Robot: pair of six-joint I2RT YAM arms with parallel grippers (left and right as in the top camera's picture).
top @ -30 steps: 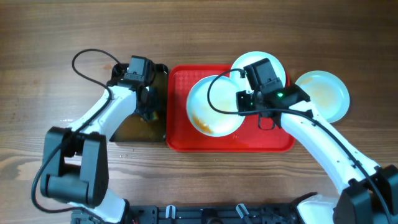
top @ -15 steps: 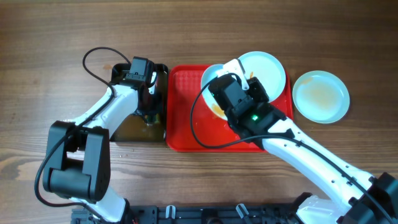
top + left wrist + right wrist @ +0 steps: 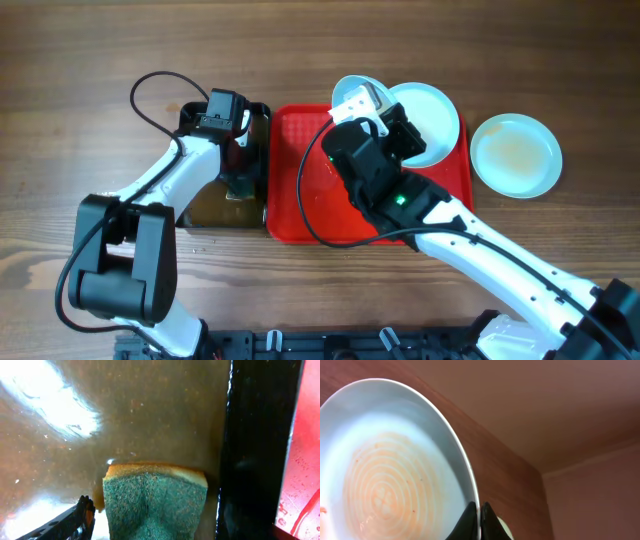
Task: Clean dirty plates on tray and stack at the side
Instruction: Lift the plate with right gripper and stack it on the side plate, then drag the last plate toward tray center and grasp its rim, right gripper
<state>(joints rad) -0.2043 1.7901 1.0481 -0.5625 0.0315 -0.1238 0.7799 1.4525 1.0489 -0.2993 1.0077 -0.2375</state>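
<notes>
I need to move my right gripper to the right in the overhead view next. Then I should lower it and release its plate onto the third plate (image 3: 516, 155), because the stack starts there.
My right gripper (image 3: 480, 512) is shut on the rim of a pale plate (image 3: 395, 475) with orange smear rings, held tilted up on edge. In the overhead view this plate (image 3: 352, 93) stands over the far edge of the red tray (image 3: 290, 200), with the right gripper (image 3: 368, 108) below it. A second plate (image 3: 428, 122) lies at the tray's far right corner. A third plate (image 3: 515, 152) rests on the table to the right. My left gripper (image 3: 155, 527) stands open around a green sponge (image 3: 155, 500); both its fingers show, just apart from the sponge.
A black tray (image 3: 215, 212) holding brownish water sits left of the red tray; its dark wall (image 3: 255, 450) runs beside the sponge. The left arm's cable (image 3: 150, 95) loops over the table behind it. Bare wood lies left and far.
The right arm lifted the plate off the red tray and tipped it up toward the far edge. The left gripper opened around the sponge in the black tray.
</notes>
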